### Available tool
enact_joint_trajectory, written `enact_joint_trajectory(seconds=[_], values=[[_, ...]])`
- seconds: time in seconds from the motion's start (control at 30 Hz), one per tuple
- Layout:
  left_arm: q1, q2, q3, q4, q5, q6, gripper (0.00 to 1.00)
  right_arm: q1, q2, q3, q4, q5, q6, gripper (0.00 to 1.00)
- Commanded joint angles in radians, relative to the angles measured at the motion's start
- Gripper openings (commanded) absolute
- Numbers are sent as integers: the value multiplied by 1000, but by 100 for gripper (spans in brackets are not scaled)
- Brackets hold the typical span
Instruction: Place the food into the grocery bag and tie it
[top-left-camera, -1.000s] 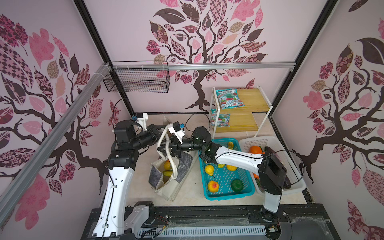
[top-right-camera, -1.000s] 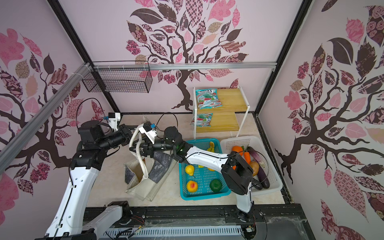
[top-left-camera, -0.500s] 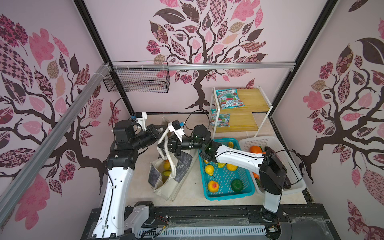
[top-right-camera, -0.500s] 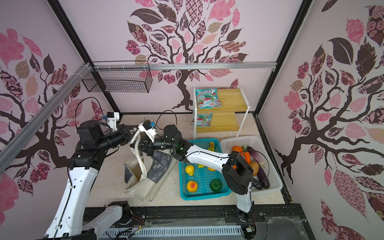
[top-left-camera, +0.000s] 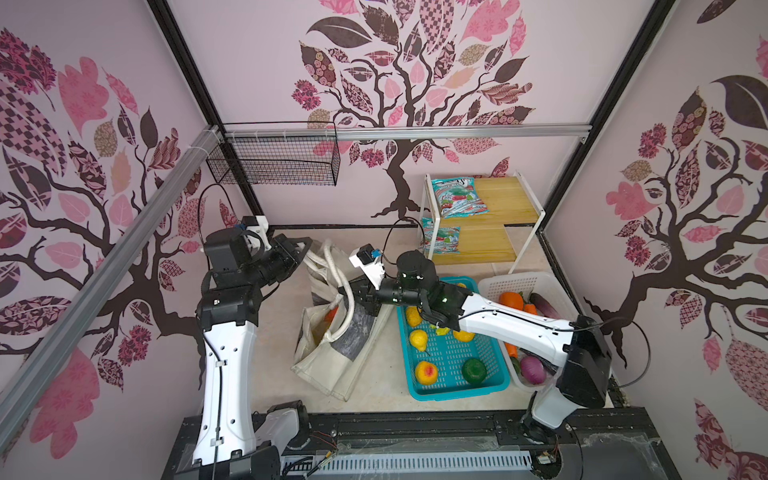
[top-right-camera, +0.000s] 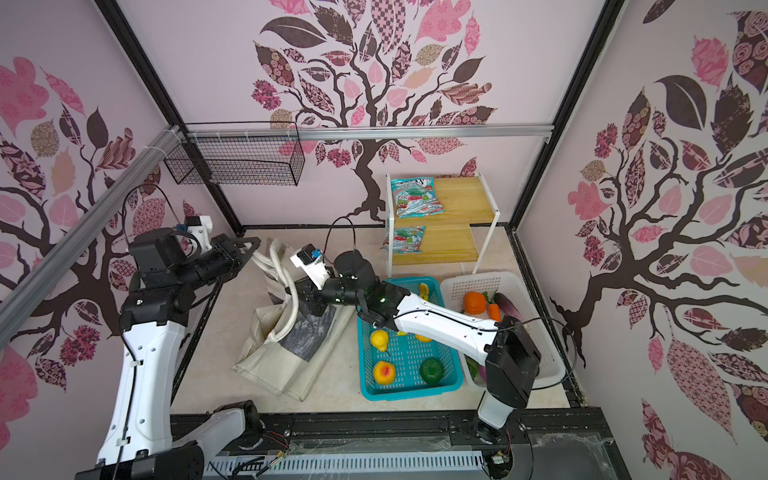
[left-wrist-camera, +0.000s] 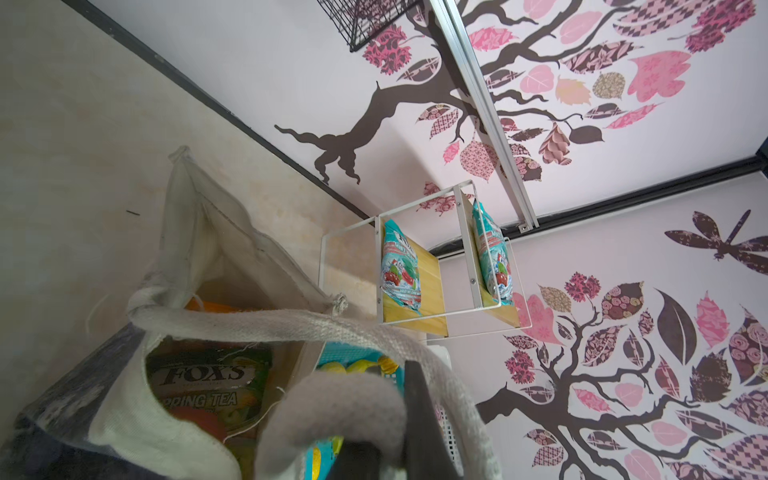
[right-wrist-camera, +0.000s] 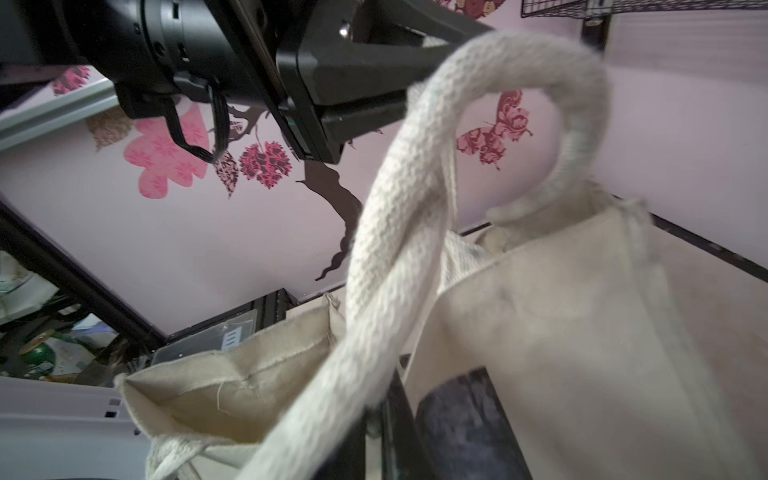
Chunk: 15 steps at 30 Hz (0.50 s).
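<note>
Next, my right gripper will draw toward the teal basket, stretching the handle, and should release it only after that, lower than it is now, as the handle is still slack.
The cream grocery bag (top-left-camera: 332, 357) slumps open on the floor between my arms, its dark panel (top-right-camera: 309, 336) facing up. My left gripper (top-left-camera: 306, 244) is shut on one cream handle (left-wrist-camera: 340, 399) and holds it up above the bag's far edge. My right gripper (top-left-camera: 354, 293) is shut on the other handle (right-wrist-camera: 399, 249), which crosses the first. Inside the bag lie a FOX'S packet (left-wrist-camera: 203, 384), something orange (left-wrist-camera: 216, 308) and something red (left-wrist-camera: 199, 419). In the right wrist view the left gripper (right-wrist-camera: 419, 62) sits at the top of the handle loop.
A teal basket (top-left-camera: 457, 388) with several toy fruits stands right of the bag, and a white basket (top-left-camera: 519, 283) of vegetables is beyond it. A wooden shelf (top-left-camera: 503, 199) with sweet packets stands at the back. A black wire basket (top-left-camera: 274, 164) hangs on the back wall.
My right gripper has closed on the second handle. My left gripper has lifted its handle a little up and back.
</note>
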Motion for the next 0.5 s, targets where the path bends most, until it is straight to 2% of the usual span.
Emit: enact_joint_trajectory(seconds=[0.0,0.17,0.37,0.47], values=[[91,17,55,66,-69,23,0,-6,-78,-53,-206,159,-52,0],[202,57,67,117,-33,-29,0,-6,-144,-157,-224,222,-38,0],[213,124,130,110,-61,-25,0,-9,-159,-221,-295,433,-33,0],[213,134,143,81,-95,4,0,-60,-172,-239,-341,465,32,0]])
